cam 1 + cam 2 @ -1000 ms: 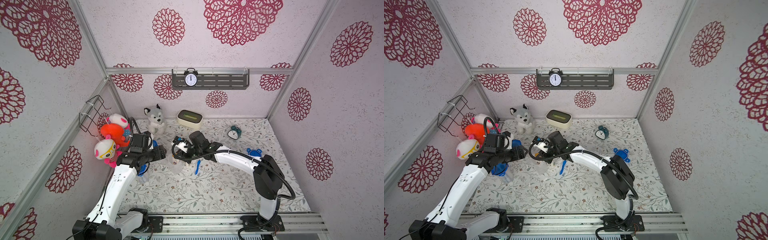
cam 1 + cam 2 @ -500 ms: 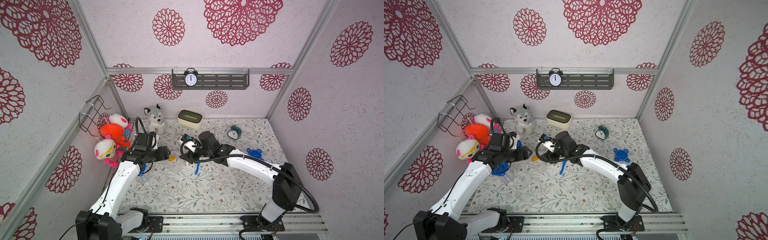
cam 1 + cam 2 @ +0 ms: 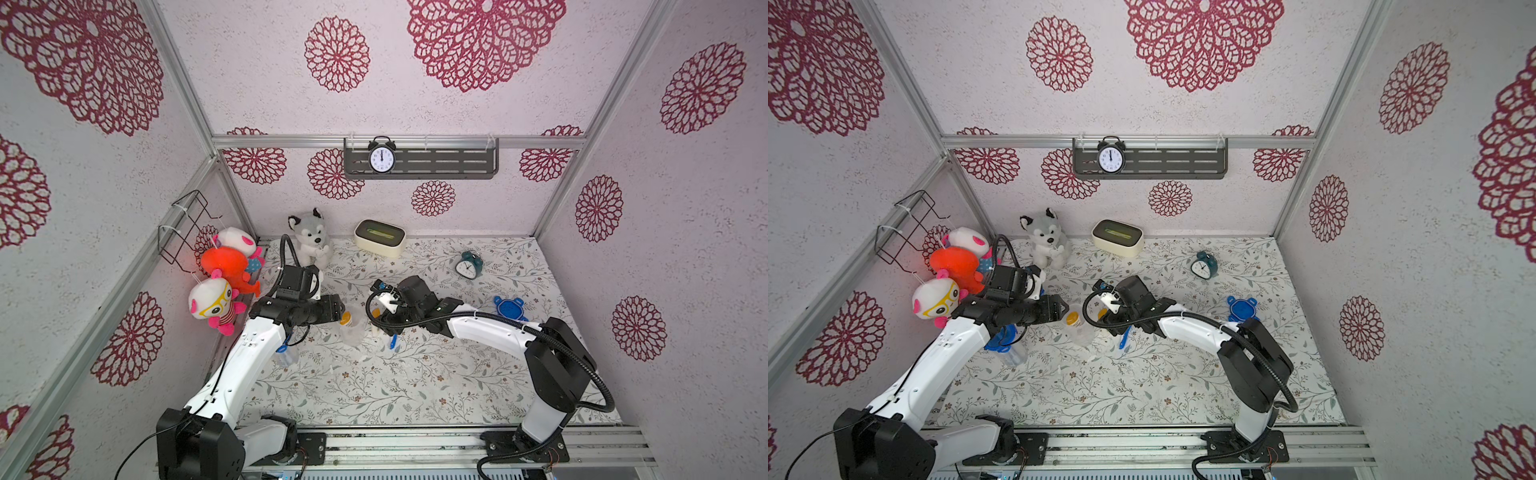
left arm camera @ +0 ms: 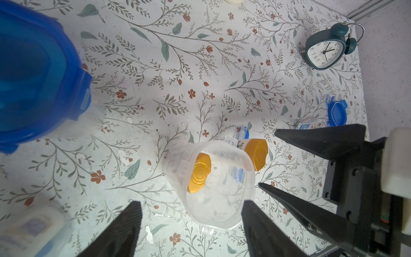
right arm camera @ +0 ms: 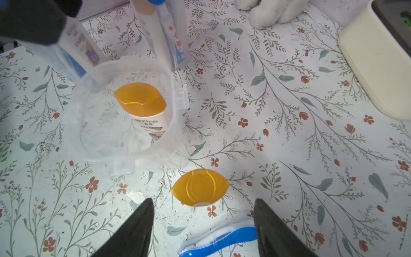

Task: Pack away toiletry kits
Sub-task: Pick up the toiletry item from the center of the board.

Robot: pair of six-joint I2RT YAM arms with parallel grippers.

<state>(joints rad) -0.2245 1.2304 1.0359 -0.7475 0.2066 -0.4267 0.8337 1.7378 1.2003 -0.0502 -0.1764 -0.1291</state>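
Observation:
The second bottle's orange cap (image 3: 376,313) (image 5: 200,187) should end up between the open fingers of my right gripper, so I should bring the gripper down toward the cup until they straddle it.
In both top views a clear cup (image 3: 353,332) (image 3: 1082,332) stands mid-table with a white bottle with an orange cap (image 3: 345,319) (image 5: 141,100) inside. A second orange-capped bottle (image 5: 200,187) (image 4: 255,153) stands on the table just beside it. A wrapped blue toothbrush (image 5: 220,241) (image 3: 392,341) lies by that bottle. My left gripper (image 4: 191,202) (image 3: 338,308) is open above the table, short of the cup, with nothing between its fingers. My right gripper (image 5: 203,200) (image 3: 380,324) is open above the second bottle and the toothbrush, holding nothing.
A cup with a blue lid (image 3: 286,352) (image 4: 33,77) stands under my left arm. A loose blue lid (image 3: 509,308) and a small toothpaste tube (image 4: 309,123) lie at the right. A teal clock (image 3: 469,264), a cream tissue box (image 3: 379,237) and a plush husky (image 3: 309,237) line the back.
My right gripper has opened and drawn back to the right, away from the cup. An orange cap now shows inside the cup. My left gripper has shifted right, toward the cup.

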